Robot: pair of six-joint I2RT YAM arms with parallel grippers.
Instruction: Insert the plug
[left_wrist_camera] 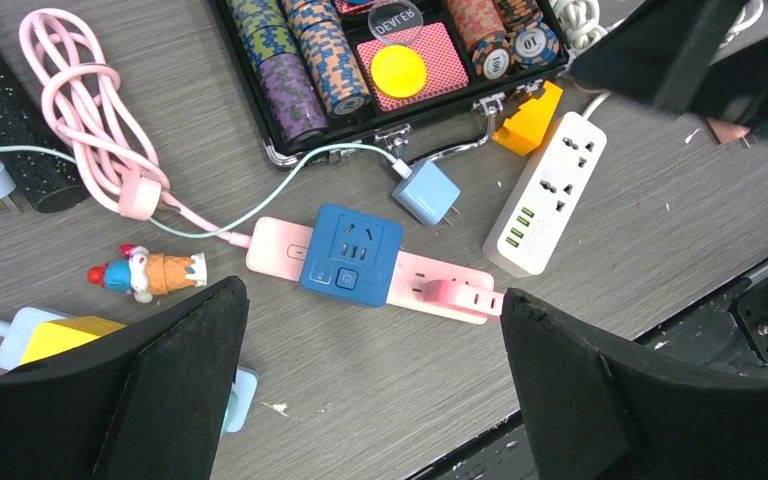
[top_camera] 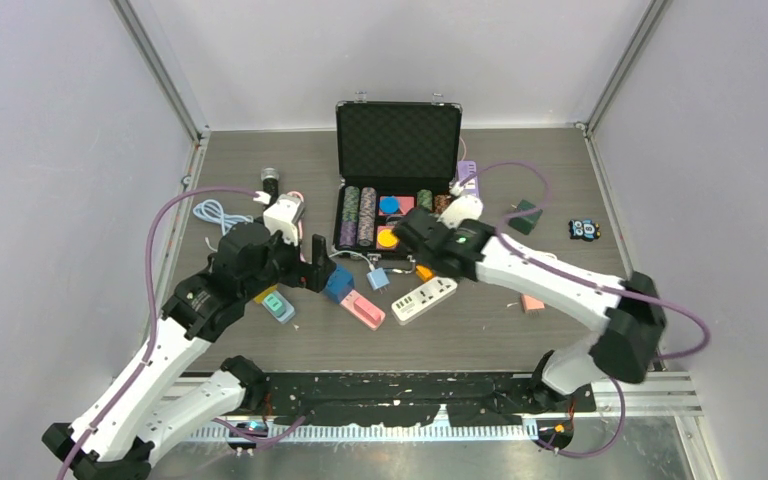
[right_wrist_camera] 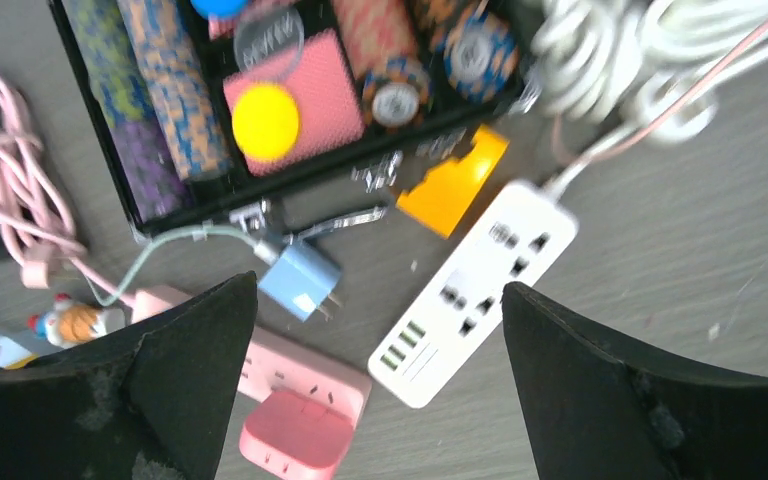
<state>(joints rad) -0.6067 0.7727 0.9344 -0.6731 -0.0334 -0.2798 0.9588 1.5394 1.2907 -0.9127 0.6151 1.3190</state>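
Observation:
I will next swing my right gripper outward and to the right in the top view, then lower it onto the dark green cube socket [top_camera: 525,217], which lies on open table.
A light blue plug [left_wrist_camera: 427,192] on a pale green cable lies on the table in front of the chip case; it also shows in the right wrist view [right_wrist_camera: 300,280] and the top view [top_camera: 378,279]. A white power strip [left_wrist_camera: 547,193] lies to its right, also in the right wrist view [right_wrist_camera: 472,290]. A pink power strip [left_wrist_camera: 450,287] carries a blue cube adapter [left_wrist_camera: 350,254] and a pink adapter [right_wrist_camera: 295,440]. My left gripper [left_wrist_camera: 370,292] is open and empty above the pink strip. My right gripper [right_wrist_camera: 379,284] is open and empty above the plug and the white strip.
An open black case [top_camera: 397,140] with poker chips stands at the back centre. A coiled pink cable [left_wrist_camera: 90,120], a clown toy [left_wrist_camera: 145,272], a yellow block [left_wrist_camera: 530,118] and a white cable bundle [right_wrist_camera: 600,50] lie around. The table's front edge [left_wrist_camera: 760,270] is near.

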